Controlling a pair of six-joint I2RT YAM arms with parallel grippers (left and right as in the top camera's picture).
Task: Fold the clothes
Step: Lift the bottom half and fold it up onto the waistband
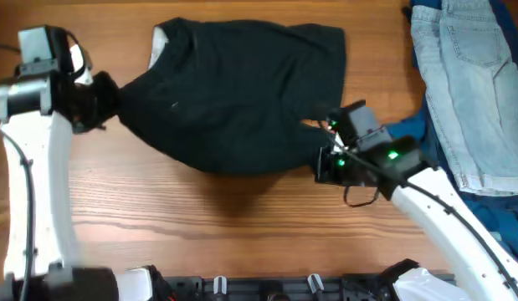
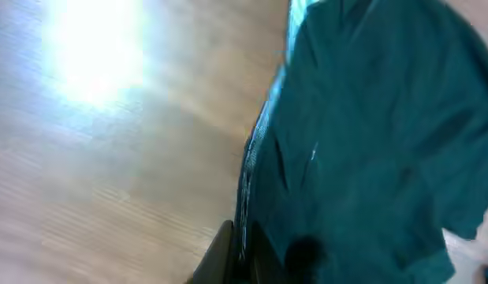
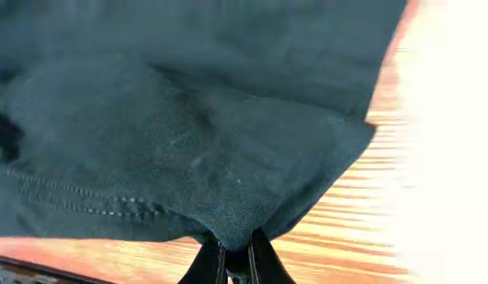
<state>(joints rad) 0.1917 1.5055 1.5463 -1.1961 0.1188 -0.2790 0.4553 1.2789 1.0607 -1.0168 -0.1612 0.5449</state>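
The left gripper will next carry the shorts' edge outward and down to the shorts' far corner [image 1: 170, 30], because the near part of the shorts already hangs lifted between both grippers.
A dark pair of shorts is spread over the middle of the wooden table, its front part lifted and stretched between my two grippers. My left gripper [image 1: 104, 96] is shut on the shorts' left edge. In the left wrist view the fabric edge [image 2: 251, 181] runs down into the shut jaws [image 2: 242, 260]. My right gripper [image 1: 320, 142] is shut on the shorts' lower right corner. In the right wrist view the cloth [image 3: 196, 150] bunches into the shut jaws [image 3: 237, 256] above the table.
A pile of light blue jeans [image 1: 476, 92] and darker blue cloth [image 1: 493, 209] lies at the right edge of the table. Bare wood [image 1: 200, 226] runs along the front, below the shorts.
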